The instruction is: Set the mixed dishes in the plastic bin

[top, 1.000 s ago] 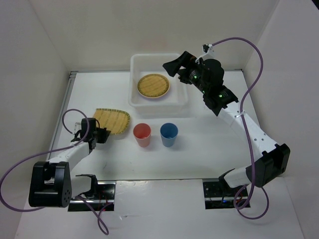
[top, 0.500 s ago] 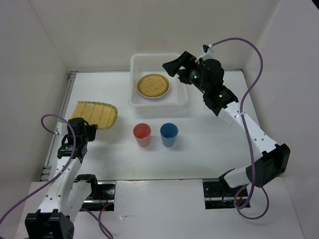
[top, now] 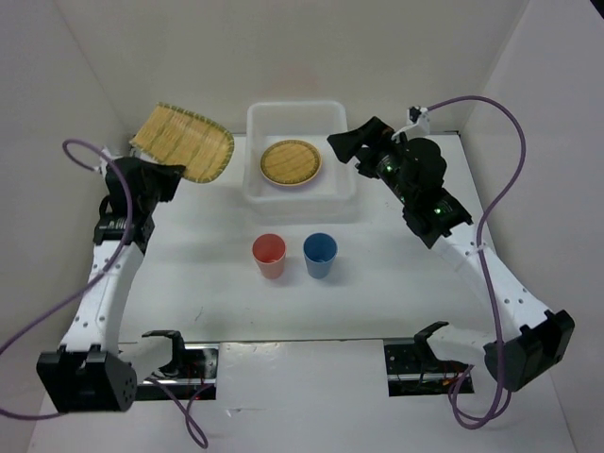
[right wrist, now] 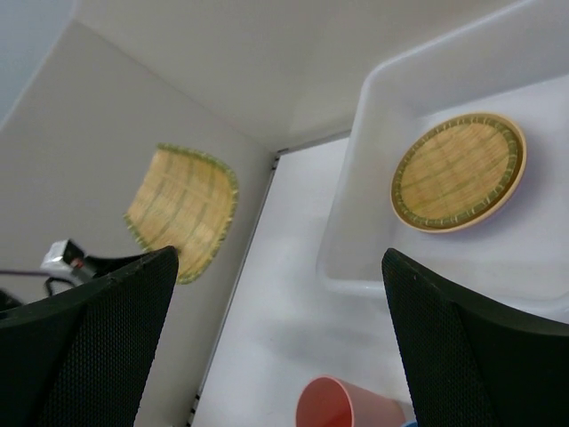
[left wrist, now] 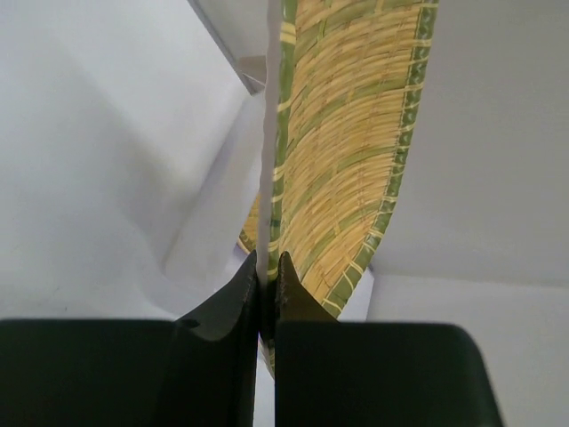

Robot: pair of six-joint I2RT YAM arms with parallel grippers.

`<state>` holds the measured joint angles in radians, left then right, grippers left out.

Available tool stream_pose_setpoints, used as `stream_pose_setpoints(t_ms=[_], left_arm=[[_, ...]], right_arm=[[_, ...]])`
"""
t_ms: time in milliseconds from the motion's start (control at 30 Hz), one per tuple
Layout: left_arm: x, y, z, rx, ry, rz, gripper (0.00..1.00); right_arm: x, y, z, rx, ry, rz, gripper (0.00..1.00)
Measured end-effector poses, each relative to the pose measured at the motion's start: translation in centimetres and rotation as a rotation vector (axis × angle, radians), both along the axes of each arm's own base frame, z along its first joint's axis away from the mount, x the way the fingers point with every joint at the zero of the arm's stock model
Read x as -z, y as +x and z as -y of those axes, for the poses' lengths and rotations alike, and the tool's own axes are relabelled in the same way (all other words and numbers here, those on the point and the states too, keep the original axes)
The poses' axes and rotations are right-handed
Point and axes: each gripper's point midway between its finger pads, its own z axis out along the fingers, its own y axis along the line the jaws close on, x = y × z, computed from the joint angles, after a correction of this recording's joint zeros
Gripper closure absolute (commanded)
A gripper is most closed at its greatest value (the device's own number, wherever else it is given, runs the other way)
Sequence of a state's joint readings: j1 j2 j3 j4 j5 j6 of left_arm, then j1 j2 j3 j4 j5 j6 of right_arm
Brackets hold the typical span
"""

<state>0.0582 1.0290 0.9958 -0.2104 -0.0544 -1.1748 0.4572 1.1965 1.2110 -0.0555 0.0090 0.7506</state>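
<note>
The squarish tray needs to go across to the bin next. My left gripper should carry it there and lower it over the round woven-look tray (top: 291, 162).
My left gripper (top: 168, 176) is shut on the edge of the squarish yellow woven-look tray (top: 184, 142) and holds it in the air, left of the plastic bin (top: 252, 179). In the left wrist view the tray (left wrist: 347, 133) stands edge-on between my closed fingertips (left wrist: 267, 271). The round woven-look tray (top: 291, 162) lies in the bin; it also shows in the right wrist view (right wrist: 458, 171). The red cup (top: 269, 255) and blue cup (top: 319, 254) stand upright on the table in front of the bin. My right gripper (top: 347, 146) is open and empty beside the bin's right wall.
White walls enclose the table at the left, back and right. A metal strip runs along the table's left edge (top: 132, 170). Purple cables (top: 500, 198) loop from both arms. The arm bases sit at the near edge.
My left arm has lifted the squarish tray off the table and carried it up and back to the far left. My right gripper has drawn back to the right, off the bin.
</note>
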Motion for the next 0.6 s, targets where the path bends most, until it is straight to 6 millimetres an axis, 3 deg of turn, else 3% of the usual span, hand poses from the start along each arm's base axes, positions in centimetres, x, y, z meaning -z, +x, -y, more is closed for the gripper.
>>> stream_pose_setpoints(t_ms=[133,300,433,600], left_arm=[[1.1,4.7,2.6,0.152,0.022,-0.046,1.0],[4.0,9.5,7.2,0.34,0.057,-0.122,1.0],[4.8,12.3,11.1,0.461,0.089,-0.128,1.0],[5.0,14.4,15.0,0.574,0.115,-0.113,1.0]], right_arm=[[-1.7,-1.4,1.4,0.034,0.025,0.048,0.0],[-1.3,-3.4,3.3,0.078,0.046,0.057,0.0],[-2.0,-4.1,4.2,0.105,0.065,0.072,0.0],[-2.1,-5.3,5.2,0.127,0.085,0.074,0.0]])
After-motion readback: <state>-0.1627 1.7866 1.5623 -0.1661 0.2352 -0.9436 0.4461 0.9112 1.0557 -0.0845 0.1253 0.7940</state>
